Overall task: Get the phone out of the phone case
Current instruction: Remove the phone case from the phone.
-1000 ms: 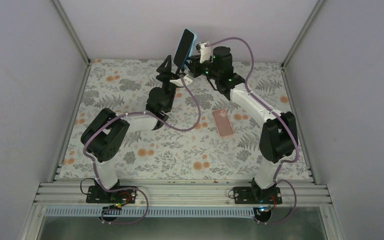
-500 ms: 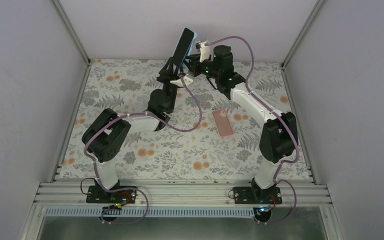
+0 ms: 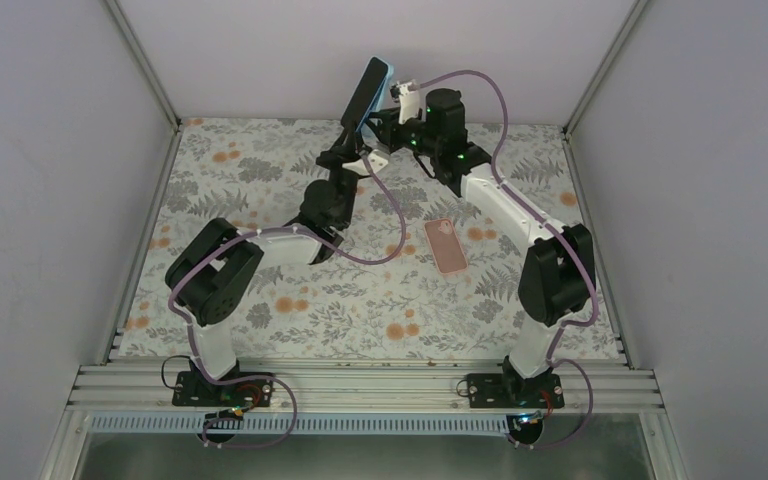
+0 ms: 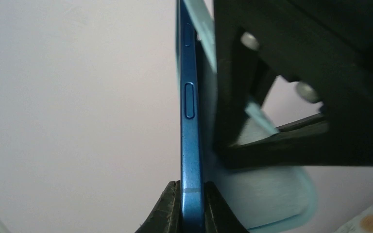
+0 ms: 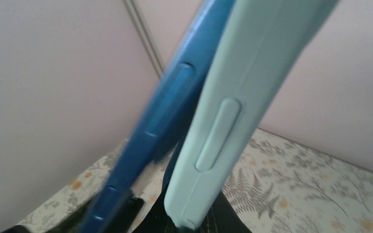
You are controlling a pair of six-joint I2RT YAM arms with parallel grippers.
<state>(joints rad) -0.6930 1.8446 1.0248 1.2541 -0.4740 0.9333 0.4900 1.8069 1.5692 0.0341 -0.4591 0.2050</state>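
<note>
I will next bring the phone back and down with my left gripper and let go of it on the clear floral tablecloth, below the gripper and to its left in the top view.
A blue phone [image 3: 363,98] is held up in the air at the back of the table, partly peeled out of its pale blue phone case [image 3: 385,69]. In the left wrist view the phone [image 4: 191,116] stands edge-on and my left gripper [image 4: 193,211] is shut on its lower end. The phone case [image 4: 272,194] bends away behind it. My right gripper [image 5: 201,221] is shut on the bottom of the phone case [image 5: 233,107], and the phone [image 5: 162,114] leans apart from it on the left. Both grippers, left [image 3: 353,143] and right [image 3: 392,113], meet under the phone.
A pink phone case [image 3: 447,246] lies flat on the floral tablecloth [image 3: 260,170] to the right of centre, left of the right arm. The enclosure's back wall [image 3: 260,50] is close behind the raised phone.
My left gripper has moved slightly toward the phone and its jaws have closed on the phone's lower end. The right gripper has kept its hold on the case.
</note>
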